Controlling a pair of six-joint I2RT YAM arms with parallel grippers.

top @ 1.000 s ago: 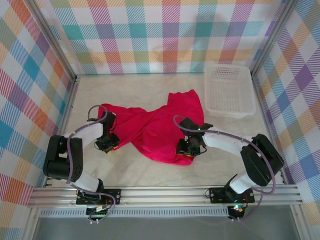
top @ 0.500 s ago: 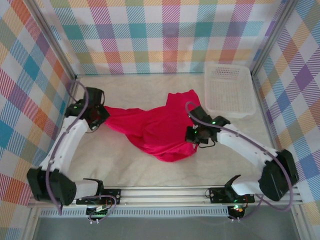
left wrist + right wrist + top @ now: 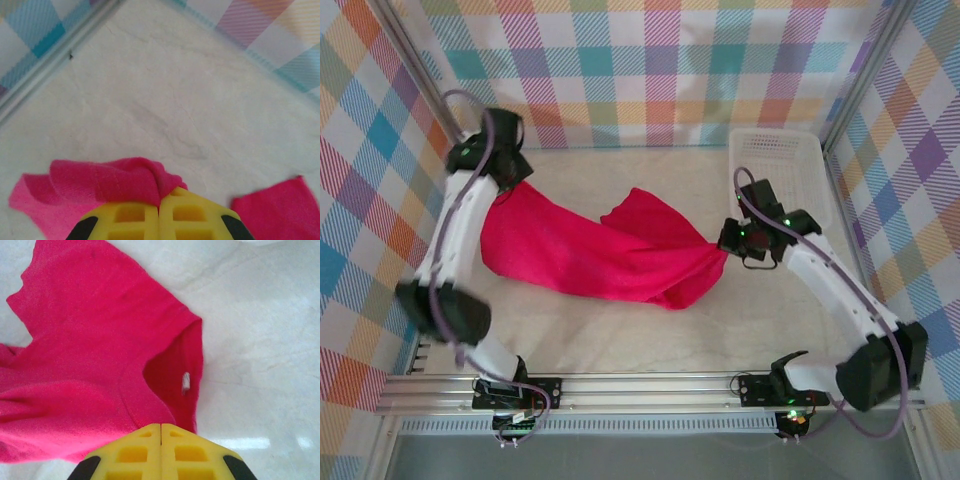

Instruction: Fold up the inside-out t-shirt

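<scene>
Next, my right gripper swings toward my left gripper and outward over the shirt's far flap and lets go of the shirt's pinched end. That flap is outward of the fingers.
The crimson inside-out t-shirt hangs stretched across the table between my two grippers. My left gripper is shut on its far left corner, near the back left wall. In the left wrist view the yellow jaws pinch a bunched fold of the t-shirt. My right gripper is shut on the shirt's right end. In the right wrist view the jaws clamp the t-shirt at its neck opening, with the small white tag just beyond them.
A white lattice basket stands at the back right, close behind the right arm. Plaid walls enclose the table on three sides. Bare marble surface lies in front of the shirt.
Both grippers closed on the shirt and pulled apart. The left one rose toward the back left corner, the right one moved right, and the crumpled shirt spread out.
</scene>
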